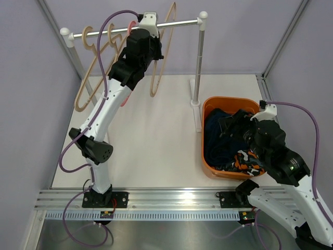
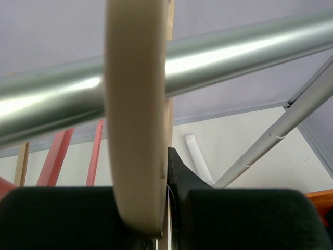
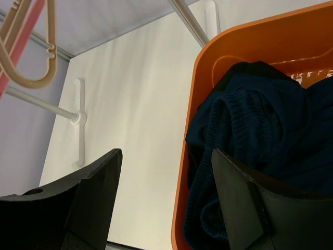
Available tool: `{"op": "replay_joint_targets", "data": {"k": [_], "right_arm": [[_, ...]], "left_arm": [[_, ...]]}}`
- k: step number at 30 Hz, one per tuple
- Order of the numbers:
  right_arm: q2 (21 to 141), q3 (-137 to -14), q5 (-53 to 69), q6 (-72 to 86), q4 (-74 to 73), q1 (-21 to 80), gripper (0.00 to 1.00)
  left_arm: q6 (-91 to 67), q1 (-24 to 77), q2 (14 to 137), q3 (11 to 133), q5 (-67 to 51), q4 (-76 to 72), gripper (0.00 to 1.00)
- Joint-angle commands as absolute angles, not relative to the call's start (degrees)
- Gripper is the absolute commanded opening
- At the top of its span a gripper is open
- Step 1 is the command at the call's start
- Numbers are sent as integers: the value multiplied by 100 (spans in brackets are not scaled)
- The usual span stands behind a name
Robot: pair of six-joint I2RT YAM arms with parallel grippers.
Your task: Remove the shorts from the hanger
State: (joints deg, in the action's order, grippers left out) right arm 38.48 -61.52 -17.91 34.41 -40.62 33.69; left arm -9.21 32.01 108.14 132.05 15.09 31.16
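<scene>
My left gripper shifts slightly outward and down next and opens, since the beige hanger (image 2: 136,130) is bare and hooks over the bar (image 1: 171,23).
The shorts lie heaped in an orange basket (image 1: 229,99) at the right: dark navy ones (image 1: 217,147), an orange, black and white patterned pair (image 1: 248,162) at the near side, and black cloth (image 1: 229,121) beside my right gripper. The hangers on the rail (image 1: 171,23) are bare. My left gripper (image 1: 150,22) is raised at the rail and shut on a beige hanger (image 2: 136,130) that hooks over the rail (image 2: 250,52). My right gripper (image 3: 166,156) is open and empty, straddling the basket's rim (image 3: 208,67) above the navy shorts (image 3: 250,120).
Several bare beige hangers (image 1: 91,78) and a pink one (image 2: 62,156) hang on the rail's left part. The rack's upright post (image 1: 199,62) and its white foot (image 1: 196,117) stand just left of the basket. Grey walls close in the table.
</scene>
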Motion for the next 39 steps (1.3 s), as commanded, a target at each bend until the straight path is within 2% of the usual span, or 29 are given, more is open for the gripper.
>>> {"op": "replay_joint_targets", "data": {"k": [1,26,39], "right_arm": [[3797,-6407,-1898,3164,-4219,3384,78],[3797,-6337,-1661,3138,-4210,3384,78],[3797,-6319,-1635,3190,-4263,3375,78]], "left_arm": [[-861,3155,10941,13605,1283,2268,1],[-1336,2927,11575,13720,1037,2109,11],[-1345,2821,11619,13685,1248,1863,12]]}}
